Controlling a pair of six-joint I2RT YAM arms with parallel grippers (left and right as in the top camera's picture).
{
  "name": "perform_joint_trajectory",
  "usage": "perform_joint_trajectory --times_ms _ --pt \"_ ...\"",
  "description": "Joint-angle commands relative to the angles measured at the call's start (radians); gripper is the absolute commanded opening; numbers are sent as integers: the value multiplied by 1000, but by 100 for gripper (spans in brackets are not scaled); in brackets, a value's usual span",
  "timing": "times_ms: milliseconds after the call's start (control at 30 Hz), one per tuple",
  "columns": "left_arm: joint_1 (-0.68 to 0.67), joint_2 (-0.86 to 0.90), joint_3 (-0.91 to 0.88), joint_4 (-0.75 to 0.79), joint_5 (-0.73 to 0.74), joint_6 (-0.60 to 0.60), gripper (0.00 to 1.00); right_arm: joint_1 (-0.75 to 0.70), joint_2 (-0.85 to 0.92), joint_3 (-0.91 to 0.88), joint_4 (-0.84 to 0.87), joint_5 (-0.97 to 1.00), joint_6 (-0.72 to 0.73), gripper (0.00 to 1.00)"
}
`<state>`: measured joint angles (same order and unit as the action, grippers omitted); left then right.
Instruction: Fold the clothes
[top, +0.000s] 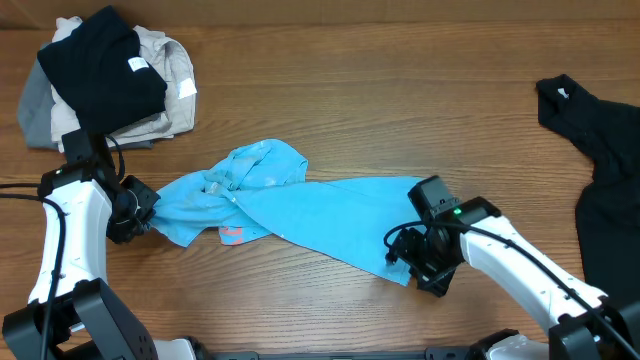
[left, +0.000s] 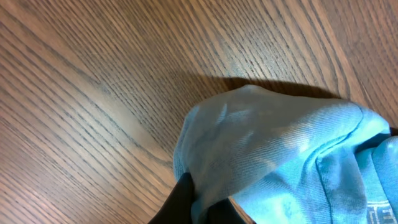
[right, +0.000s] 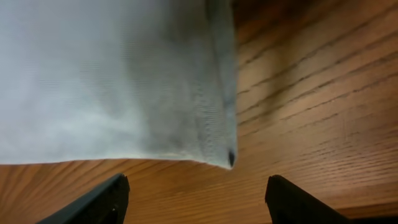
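Observation:
The left gripper will first lift the T-shirt's pinched end up off the table, so that this end can be released over the table.
The light blue T-shirt lies crumpled and stretched across the middle of the table, a small red mark on its near edge. My left gripper is at the shirt's left end. In the left wrist view the left gripper is shut on a fold of the blue cloth. My right gripper is at the shirt's right end. In the right wrist view it stands open, nothing between its fingers, and the shirt's hemmed corner lies just ahead on the wood.
A black shirt lies spread at the right edge of the table. At the back left sits a pile with a black garment on beige and grey clothes. Bare wood lies behind the blue shirt.

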<state>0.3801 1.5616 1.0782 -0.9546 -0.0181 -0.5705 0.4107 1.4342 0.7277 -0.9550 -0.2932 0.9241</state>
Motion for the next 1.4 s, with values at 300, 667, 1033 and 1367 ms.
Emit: perform_joint_trajectory --times_ms 300,667,1033,1367 --pt "3 -18 18 -3 11 10 7 6 2 -82 102 29 16 64" --pt "3 -18 18 -10 11 10 9 6 3 -127 146 19 20 47" --pt "3 -18 18 -11 12 14 4 6 3 -128 154 41 35 4" --pt "-8 -64 55 -76 60 57 4 -13 -10 72 -52 172 49 4"
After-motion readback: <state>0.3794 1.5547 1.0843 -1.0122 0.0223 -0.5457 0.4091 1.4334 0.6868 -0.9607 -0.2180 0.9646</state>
